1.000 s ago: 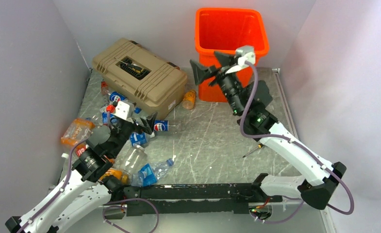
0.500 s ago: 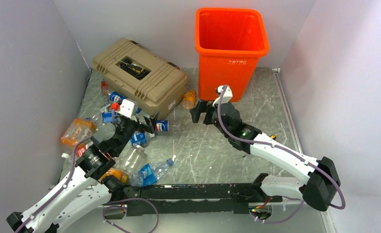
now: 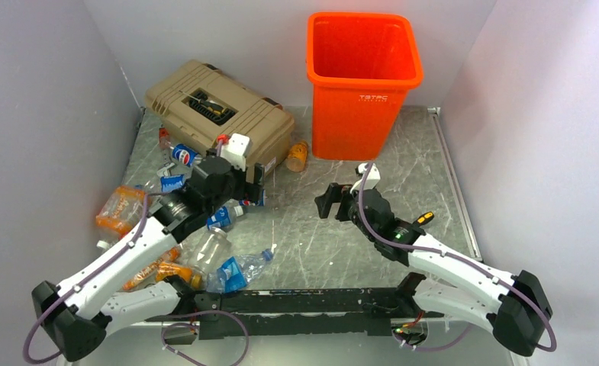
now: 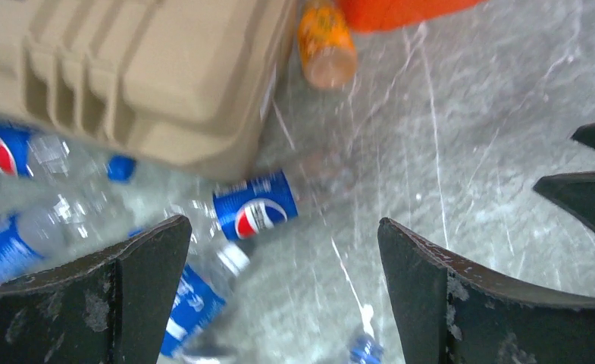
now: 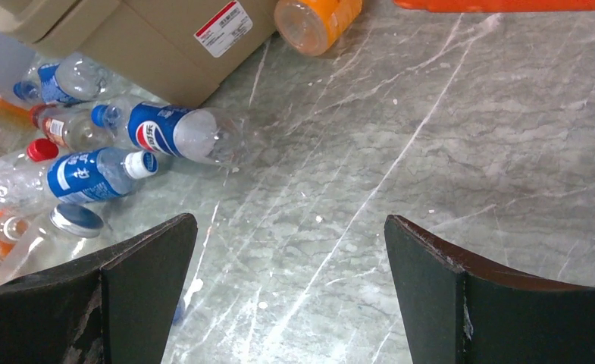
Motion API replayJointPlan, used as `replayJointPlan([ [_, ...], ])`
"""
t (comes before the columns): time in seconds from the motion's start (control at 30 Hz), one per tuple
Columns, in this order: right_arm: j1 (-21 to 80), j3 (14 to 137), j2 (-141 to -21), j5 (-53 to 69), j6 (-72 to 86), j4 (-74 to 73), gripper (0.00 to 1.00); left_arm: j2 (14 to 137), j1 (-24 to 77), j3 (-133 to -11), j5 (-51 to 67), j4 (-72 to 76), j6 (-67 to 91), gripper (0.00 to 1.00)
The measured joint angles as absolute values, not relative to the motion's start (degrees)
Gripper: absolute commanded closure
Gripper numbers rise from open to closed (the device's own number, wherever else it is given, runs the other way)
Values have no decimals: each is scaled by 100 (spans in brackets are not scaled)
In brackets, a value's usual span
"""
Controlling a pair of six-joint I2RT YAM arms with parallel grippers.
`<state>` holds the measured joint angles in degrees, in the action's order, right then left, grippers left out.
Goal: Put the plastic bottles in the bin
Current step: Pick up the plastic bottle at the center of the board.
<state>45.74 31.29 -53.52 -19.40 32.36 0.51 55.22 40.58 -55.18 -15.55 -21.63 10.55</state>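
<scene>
My left gripper should next move its open fingers back and down, so they are on both sides of the body of the lidded clear jar (image 3: 210, 248), which is below and back toward the base.
The orange bin (image 3: 364, 76) stands at the back, right of centre. Several plastic bottles lie in a heap at the left (image 3: 204, 244). A Pepsi bottle (image 4: 255, 205) lies in front of the toolbox, just beyond my open, empty left gripper (image 4: 283, 227), which hovers above it (image 3: 252, 187). An orange bottle (image 3: 297, 156) lies between the toolbox and the bin. My right gripper (image 3: 328, 202) is open and empty, low over bare table in the middle (image 5: 290, 224). The Pepsi bottle (image 5: 174, 133) and the orange bottle (image 5: 317, 19) lie beyond it.
A tan ribbed toolbox (image 3: 218, 114) sits at the back left, with bottles along its front. A small yellow-and-black tool (image 3: 422, 217) lies right of the right arm. Grey walls close in both sides. My right fingers (image 4: 582, 182) show at the left wrist view's edge.
My right arm came down from the bin's rim to low over the table middle. My left arm swung forward and right toward the toolbox front.
</scene>
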Motion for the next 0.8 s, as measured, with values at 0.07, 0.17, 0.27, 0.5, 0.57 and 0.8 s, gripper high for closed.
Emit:
replayJointPlan([
  [0.07,4574,3048,-5280,-1890,3142,115,0,5710,4073,-5544,-1653,-2630,1492,0],
  [0.17,4574,2808,-5129,-1787,3044,228,0,5446,4086,-5221,-1837,-2832,2187,1],
  [0.27,4574,2604,-5026,-1732,3017,263,0,4412,4091,-4272,-2171,-2902,3326,1],
  [0.5,4571,2403,-4952,-1638,3006,336,0,3778,4091,-3610,-2888,-4038,5231,0],
  [0.57,4571,2383,-4963,-1621,3009,360,0,4560,4091,-4064,-3072,-4707,5603,0],
  [0.8,4571,2383,-5214,-1588,3026,440,0,6613,4091,-5179,-3632,-6514,6849,1],
])
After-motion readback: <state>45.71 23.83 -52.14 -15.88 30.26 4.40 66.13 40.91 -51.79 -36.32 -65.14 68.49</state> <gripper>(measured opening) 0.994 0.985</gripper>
